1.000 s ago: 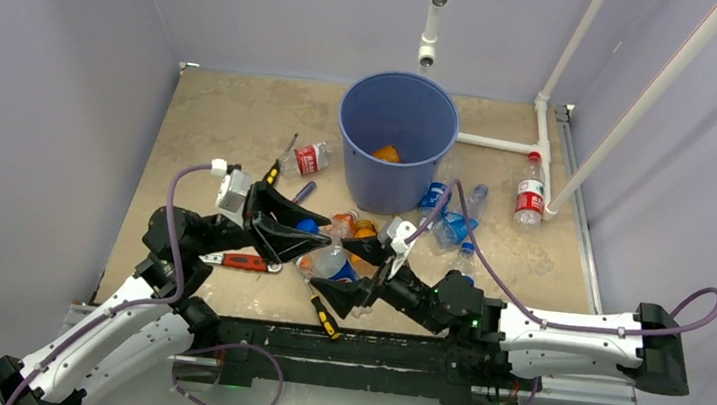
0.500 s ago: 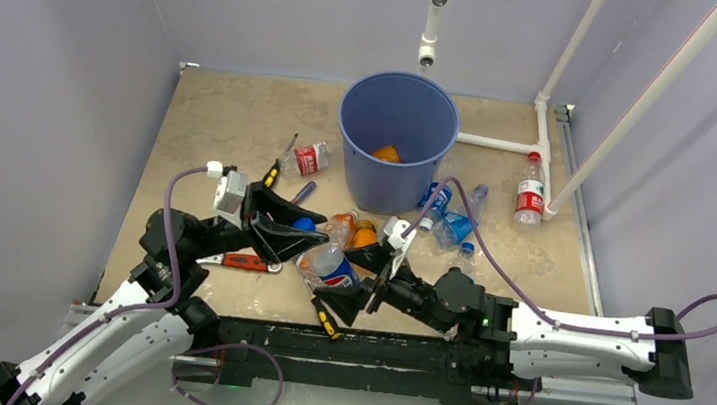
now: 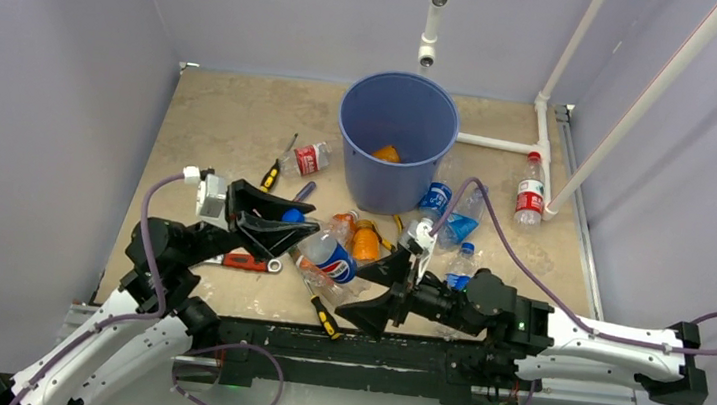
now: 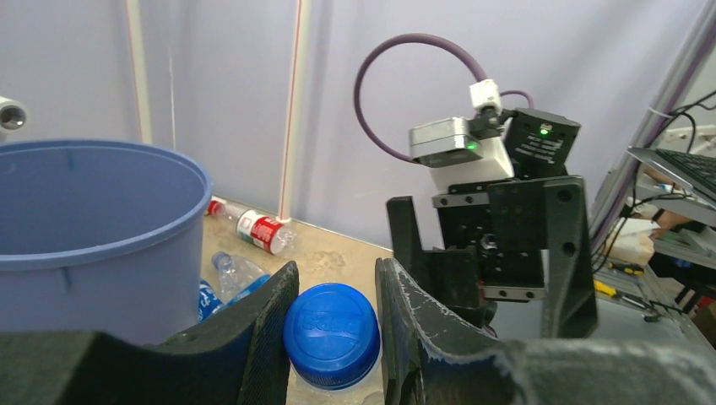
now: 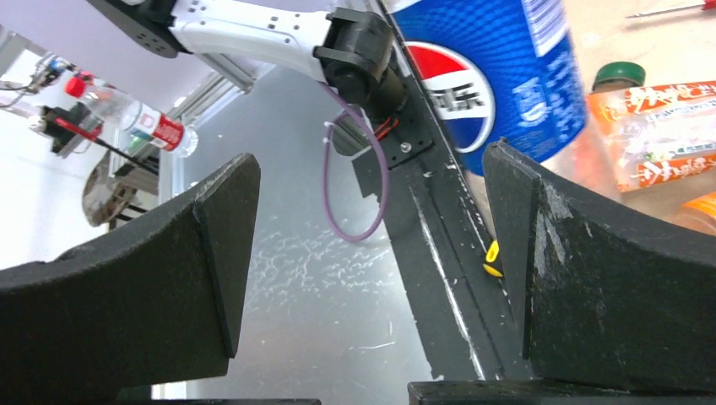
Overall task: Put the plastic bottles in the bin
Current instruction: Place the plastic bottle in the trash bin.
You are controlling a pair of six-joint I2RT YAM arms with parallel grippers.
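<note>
My left gripper should carry the Pepsi bottle (image 3: pixel 331 258) over the bin's opening (image 3: pixel 399 116) and let go, because the opening is outward and to the gripper's right in the top view.
My left gripper (image 3: pixel 296 224) is shut on the blue cap (image 4: pixel 331 333) of a Pepsi bottle (image 3: pixel 331 258), whose labelled body hangs out to the right of the jaws. In the right wrist view that Pepsi bottle (image 5: pixel 498 76) sits beyond the fingertips. The right gripper (image 3: pixel 376 292) is open and holds nothing, just right of the bottle near the table's front edge. The blue bin (image 3: pixel 396 141) stands at the back centre with something orange inside. Other plastic bottles lie around: a red-labelled one (image 3: pixel 307 158), orange ones (image 3: pixel 363 240), blue ones (image 3: pixel 448 217) and one by the pipes (image 3: pixel 530 195).
A red-handled tool (image 3: pixel 243 262) and a yellow-and-black screwdriver (image 3: pixel 325 312) lie near the front edge. Another screwdriver (image 3: pixel 272 175) lies left of the bin. White pipes (image 3: pixel 541 146) run along the back right. The right arm's wrist (image 4: pixel 498 228) stands close in front of my left gripper.
My left gripper has moved only slightly to the left with the Pepsi bottle. The right gripper has backed away toward the front edge, jaws wide.
</note>
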